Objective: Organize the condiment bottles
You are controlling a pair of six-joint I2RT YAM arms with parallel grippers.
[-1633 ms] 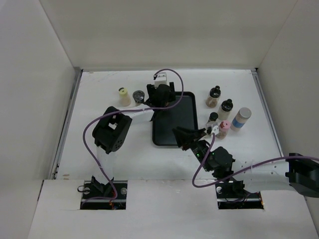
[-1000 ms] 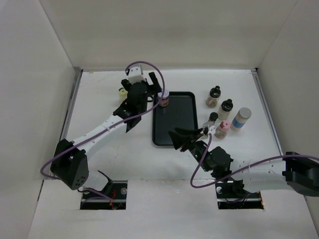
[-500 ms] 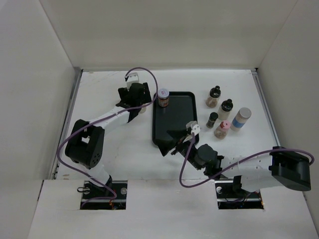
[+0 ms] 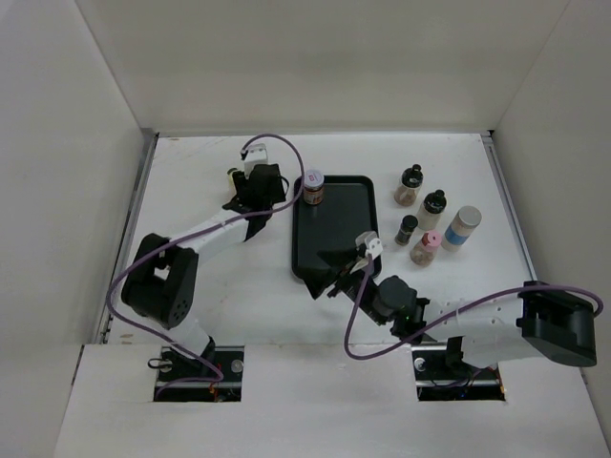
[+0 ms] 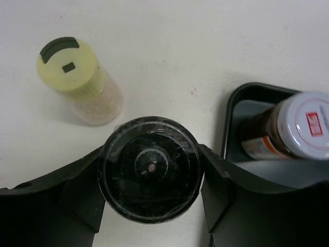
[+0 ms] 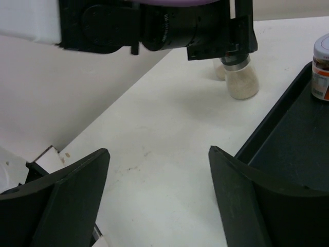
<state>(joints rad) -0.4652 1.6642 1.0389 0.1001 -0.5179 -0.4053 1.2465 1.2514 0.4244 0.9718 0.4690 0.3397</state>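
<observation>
The left gripper will next lift the jar over the tray's rim and lower it, as free tray bottom by the brown bottle is to the gripper's right in the top view.
My left gripper stands over a jar with a black see-through lid on the table left of the black tray. Its fingers press against both sides of the jar. A yellow-capped bottle stands just beside it. A brown bottle with a white cap stands in the tray's far left corner. My right gripper is open and empty, low over the table at the tray's near left corner. Black-capped bottles, a pink-capped bottle and a white cylinder with a blue band stand right of the tray.
White walls close in the table on the left, back and right. The left arm's purple cable loops above the gripper. In the right wrist view the left gripper's body hangs over the jar, with the tray's rim at the right.
My left gripper set the brown bottle in the tray, moved left and came down around the black-lidded jar. My right gripper swung left to the tray's near left corner.
</observation>
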